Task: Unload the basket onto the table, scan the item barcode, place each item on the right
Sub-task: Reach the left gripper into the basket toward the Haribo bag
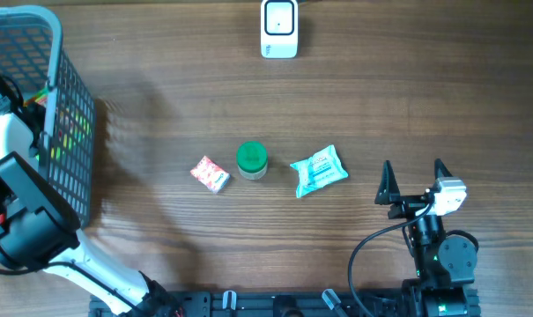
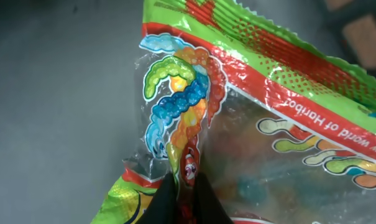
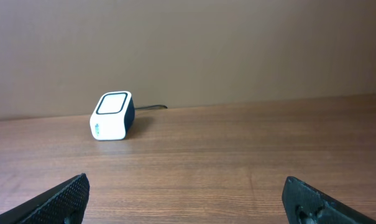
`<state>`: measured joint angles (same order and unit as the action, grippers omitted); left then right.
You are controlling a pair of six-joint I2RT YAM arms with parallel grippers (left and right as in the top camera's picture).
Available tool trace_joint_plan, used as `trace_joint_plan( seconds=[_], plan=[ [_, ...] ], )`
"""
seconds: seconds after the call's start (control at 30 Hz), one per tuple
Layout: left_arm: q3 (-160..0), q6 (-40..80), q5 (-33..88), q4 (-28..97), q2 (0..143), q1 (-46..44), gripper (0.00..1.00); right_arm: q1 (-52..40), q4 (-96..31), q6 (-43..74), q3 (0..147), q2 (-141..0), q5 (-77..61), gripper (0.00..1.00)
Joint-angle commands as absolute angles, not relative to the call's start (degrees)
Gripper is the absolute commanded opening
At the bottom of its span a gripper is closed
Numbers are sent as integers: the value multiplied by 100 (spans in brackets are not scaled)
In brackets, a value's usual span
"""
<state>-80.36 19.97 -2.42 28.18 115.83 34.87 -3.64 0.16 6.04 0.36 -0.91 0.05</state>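
Next, my left gripper rises from the grey surface and will lose the pinched fold of bag, which should slip back into the plastic basket, because its fingers hold only a narrow pinch.
In the left wrist view a clear candy bag [image 2: 250, 124] with green and red edges and printed gummy worms fills the frame. My left gripper [image 2: 186, 185] is shut on a pinched fold of this bag, over a grey surface. Overhead, the left arm [image 1: 19, 202] reaches into the basket [image 1: 72, 132], which hides its fingers. The white barcode scanner [image 1: 279, 28] stands at the table's far edge and also shows as the scanner [image 3: 112, 116] ahead of my right gripper. The right gripper [image 1: 413, 172] rests open near the front right, and nothing lies between its fingers [image 3: 188, 193].
A small red and white packet [image 1: 210, 173], a green-lidded jar [image 1: 251, 159] and a teal packet [image 1: 319, 170] lie in a row mid-table. The grey plastic basket stands at the left edge. The scanner's cable runs off the far side.
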Motion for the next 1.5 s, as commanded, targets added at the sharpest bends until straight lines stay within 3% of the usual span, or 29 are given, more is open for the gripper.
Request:
trace_joint_plan(
  seconds=[0.0, 0.3, 0.87, 1.2, 1.47],
  plan=[
    [-8156, 1802, -502, 3417, 11227, 3461, 4, -368, 34, 657, 30, -64, -40, 100],
    [-8595, 2215, -869, 3979, 9437, 3479, 4, -368, 34, 655, 32, -64, -40, 100],
    [-8595, 2762, -902, 4121, 7511, 3500, 4, -368, 34, 652, 30, -64, -40, 100],
    [-8595, 2947, 816, 4362, 6523, 3422, 4, -368, 34, 655, 32, -64, -40, 100],
    [-8593, 3282, 478, 4685, 6414, 3033, 4, -368, 34, 655, 32, -64, -40, 100]
  ],
)
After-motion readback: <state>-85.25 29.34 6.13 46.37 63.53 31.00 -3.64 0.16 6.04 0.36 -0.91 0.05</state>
